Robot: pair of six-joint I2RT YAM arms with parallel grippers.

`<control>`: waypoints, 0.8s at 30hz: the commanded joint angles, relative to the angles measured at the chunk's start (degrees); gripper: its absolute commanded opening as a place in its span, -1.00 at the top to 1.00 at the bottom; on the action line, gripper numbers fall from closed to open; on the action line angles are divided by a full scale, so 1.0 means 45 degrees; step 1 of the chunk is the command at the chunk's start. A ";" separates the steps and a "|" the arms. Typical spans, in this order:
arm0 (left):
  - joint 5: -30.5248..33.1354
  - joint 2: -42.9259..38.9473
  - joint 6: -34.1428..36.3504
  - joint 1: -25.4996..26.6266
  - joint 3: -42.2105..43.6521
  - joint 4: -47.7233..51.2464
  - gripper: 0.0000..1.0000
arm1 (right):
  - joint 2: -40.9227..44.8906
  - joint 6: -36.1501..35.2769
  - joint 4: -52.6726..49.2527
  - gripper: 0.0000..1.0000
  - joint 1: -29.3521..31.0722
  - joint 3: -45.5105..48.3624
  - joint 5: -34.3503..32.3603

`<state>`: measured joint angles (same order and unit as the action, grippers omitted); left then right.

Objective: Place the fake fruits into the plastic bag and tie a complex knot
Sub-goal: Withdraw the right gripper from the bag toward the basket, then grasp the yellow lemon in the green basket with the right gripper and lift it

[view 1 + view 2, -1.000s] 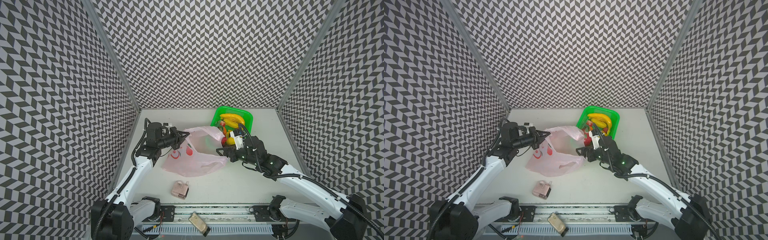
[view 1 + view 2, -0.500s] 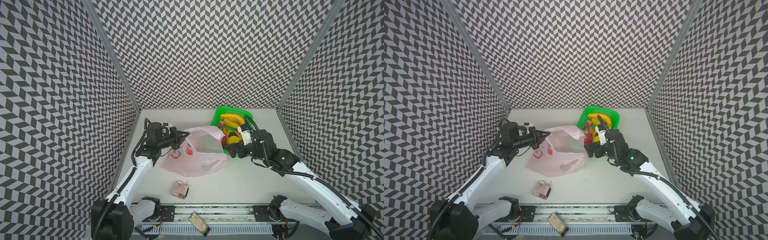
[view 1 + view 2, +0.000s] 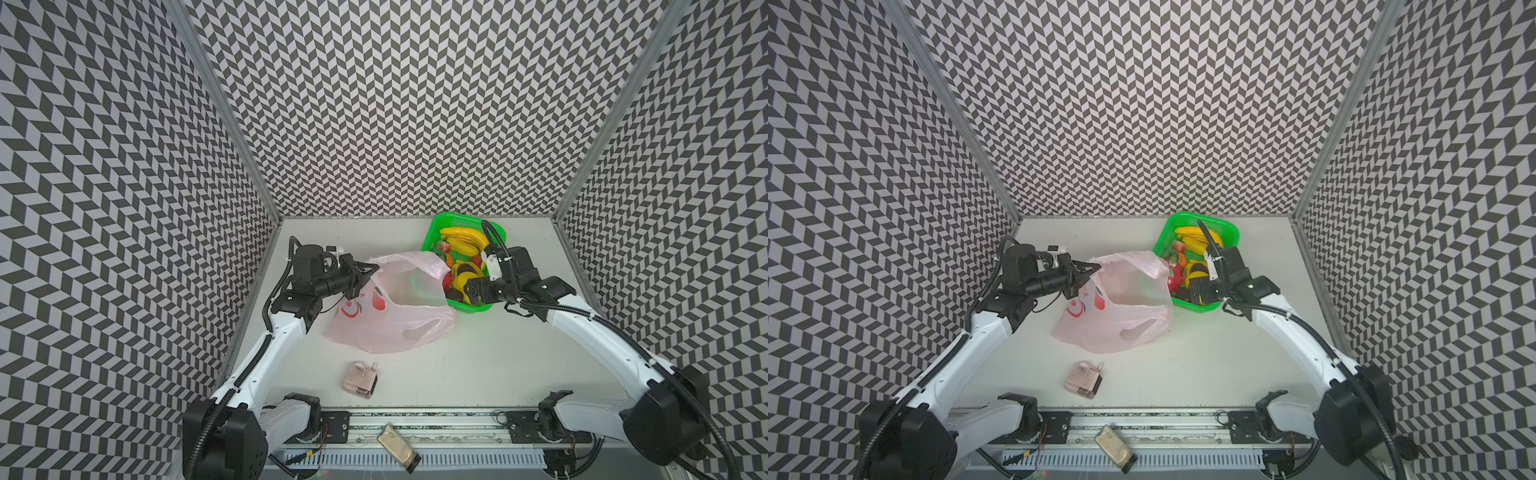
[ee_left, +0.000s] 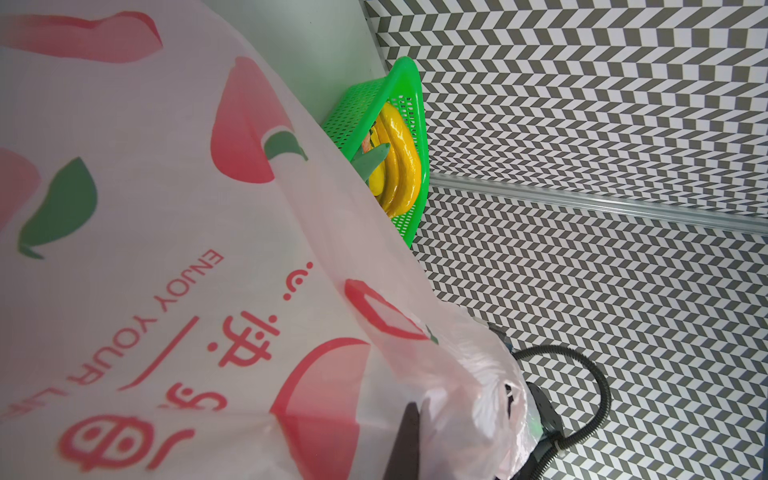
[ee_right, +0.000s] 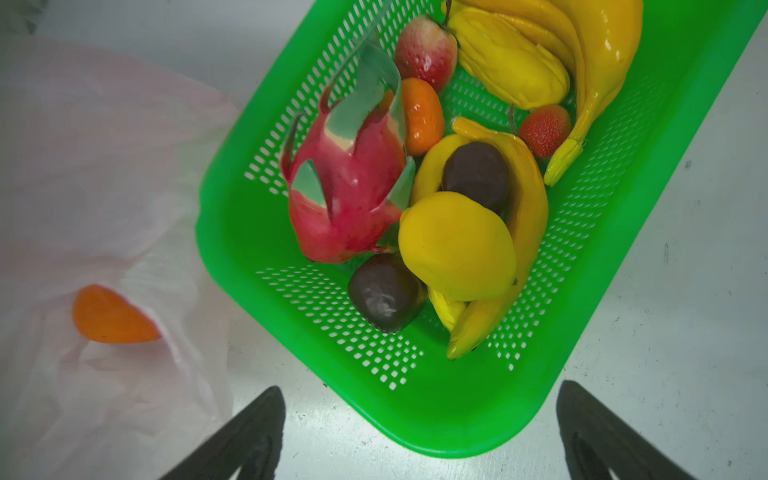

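The wide yellow fake fruit [image 3: 461, 280] lies uncovered atop a banana, below and outward, so my right gripper's open fingers should go down outward next, around the fruit's sides.
The pale pink plastic bag [image 3: 390, 307] [image 3: 1117, 309] lies mid-table with its mouth held up. My left gripper [image 3: 368, 272] [image 3: 1090, 272] [image 4: 411, 409] is shut on the bag's rim film [image 4: 166, 249]. One orange fake fruit [image 5: 112, 316] shows through the bag. The other fake fruits lie in a green basket [image 3: 473, 308] [image 3: 1200, 308] [image 5: 415, 424], among them bananas [image 3: 463, 241] [image 5: 602, 62], a dragon fruit [image 5: 353, 195], two dark brown ones, a yellow lemon [image 5: 384, 293], a strawberry [image 5: 424, 50], an orange [image 5: 422, 116]. My right gripper [image 3: 465, 291] [image 3: 1196, 293] [image 5: 419, 386] hangs open and empty over the basket's near end. No knot is in view.
A small pinkish clear box [image 3: 360, 380] [image 3: 1082, 380] lies near the front edge, left of centre. A tan object [image 3: 398, 446] rests on the front rail. Patterned walls close in the left, back and right sides. The basket stands against the bag's right side.
My right gripper has moved away from the bag's mouth, back and to the right, and now hangs over the basket, still open. The left gripper has held its grip and place.
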<state>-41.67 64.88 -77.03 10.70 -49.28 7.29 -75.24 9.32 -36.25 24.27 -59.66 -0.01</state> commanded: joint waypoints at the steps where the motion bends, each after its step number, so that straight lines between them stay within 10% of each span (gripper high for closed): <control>1: -0.0062 0.0045 -0.0069 -0.0073 0.0081 -0.0302 1.00 | -0.0953 -0.0804 -0.0277 -0.98 -0.0024 -0.1003 -0.0813; 24: -0.0193 -0.0062 -0.0010 -0.0073 0.0287 -0.0246 1.00 | -0.5585 -0.1812 0.0727 -0.98 -0.0003 -0.3123 -0.1394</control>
<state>-41.74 64.93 -76.99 10.68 -48.27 7.31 -99.00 2.90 -35.35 24.23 -72.12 -5.78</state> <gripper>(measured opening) 0.049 0.992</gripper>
